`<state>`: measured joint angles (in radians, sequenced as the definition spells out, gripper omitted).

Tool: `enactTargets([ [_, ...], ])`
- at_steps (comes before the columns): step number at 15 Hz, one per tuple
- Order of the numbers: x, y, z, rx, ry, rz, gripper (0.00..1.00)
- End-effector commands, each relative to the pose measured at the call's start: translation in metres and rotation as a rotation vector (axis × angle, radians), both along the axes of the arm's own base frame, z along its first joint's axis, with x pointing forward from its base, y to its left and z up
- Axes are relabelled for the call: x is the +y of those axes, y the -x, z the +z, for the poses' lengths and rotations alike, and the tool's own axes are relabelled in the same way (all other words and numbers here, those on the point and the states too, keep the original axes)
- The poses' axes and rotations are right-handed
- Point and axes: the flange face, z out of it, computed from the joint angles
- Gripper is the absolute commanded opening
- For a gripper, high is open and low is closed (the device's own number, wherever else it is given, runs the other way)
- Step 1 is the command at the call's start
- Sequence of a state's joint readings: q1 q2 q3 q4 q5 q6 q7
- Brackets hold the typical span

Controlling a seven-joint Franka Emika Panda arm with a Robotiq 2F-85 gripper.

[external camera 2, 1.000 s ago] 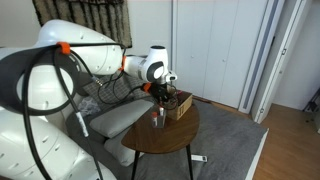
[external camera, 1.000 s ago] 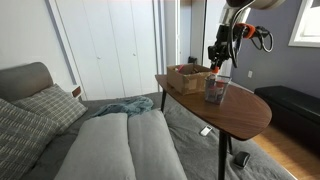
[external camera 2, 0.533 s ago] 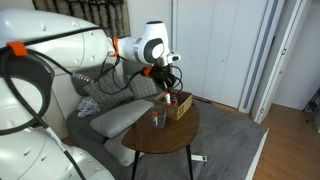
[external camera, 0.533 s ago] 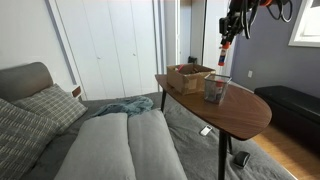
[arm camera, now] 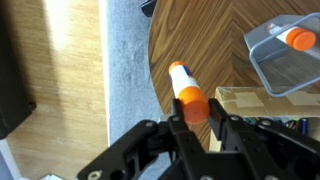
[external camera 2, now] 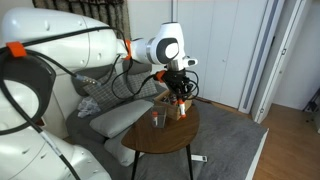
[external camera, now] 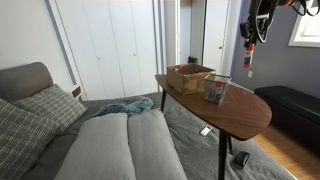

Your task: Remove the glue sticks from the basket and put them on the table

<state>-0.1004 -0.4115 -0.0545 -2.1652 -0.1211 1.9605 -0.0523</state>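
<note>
I need to move my gripper down until the glue stick stands on the bare tabletop between the basket and the curved edge, because that patch of wood is free.
My gripper (arm camera: 196, 120) is shut on a glue stick (arm camera: 184, 88), a white tube with an orange cap, and holds it in the air over the table's edge. In both exterior views the gripper (external camera: 249, 48) (external camera 2: 181, 90) is well above the oval brown table (external camera: 235, 112) (external camera 2: 170, 140), off to the side of the basket. The glue stick hangs below the fingers (external camera: 249, 64). The grey mesh basket (external camera: 216, 88) (external camera 2: 158, 119) (arm camera: 270, 62) stands on the table. Another glue stick, seen by its orange cap (arm camera: 299, 40), is inside it.
A brown open box (external camera: 188, 76) (external camera 2: 178, 106) (arm camera: 262, 102) sits on the table beside the basket. A grey sofa (external camera: 110, 140) stands by the table, with a dark bench (external camera: 295, 105) beyond. Below the table edge are grey carpet (arm camera: 125, 60) and wooden floor (arm camera: 50, 80).
The gripper rose out of the basket with a glue stick and swung sideways, away from the basket, towards the table's edge. The basket and the box stayed put.
</note>
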Motion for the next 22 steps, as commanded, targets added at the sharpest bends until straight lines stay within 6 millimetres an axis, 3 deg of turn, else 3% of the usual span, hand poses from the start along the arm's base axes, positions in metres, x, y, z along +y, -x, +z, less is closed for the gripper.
enactTargets([
  [1,-0.01,-0.003,-0.04,0.109,-0.048,-0.003,0.08],
  [8,-0.01,0.0,-0.103,0.154,-0.122,0.022,0.08],
  [19,-0.02,0.007,-0.136,0.052,-0.17,0.04,0.08],
  [20,-0.02,0.007,-0.134,0.045,-0.168,0.038,0.55],
  [22,-0.02,0.008,-0.126,0.026,-0.168,0.044,0.63],
])
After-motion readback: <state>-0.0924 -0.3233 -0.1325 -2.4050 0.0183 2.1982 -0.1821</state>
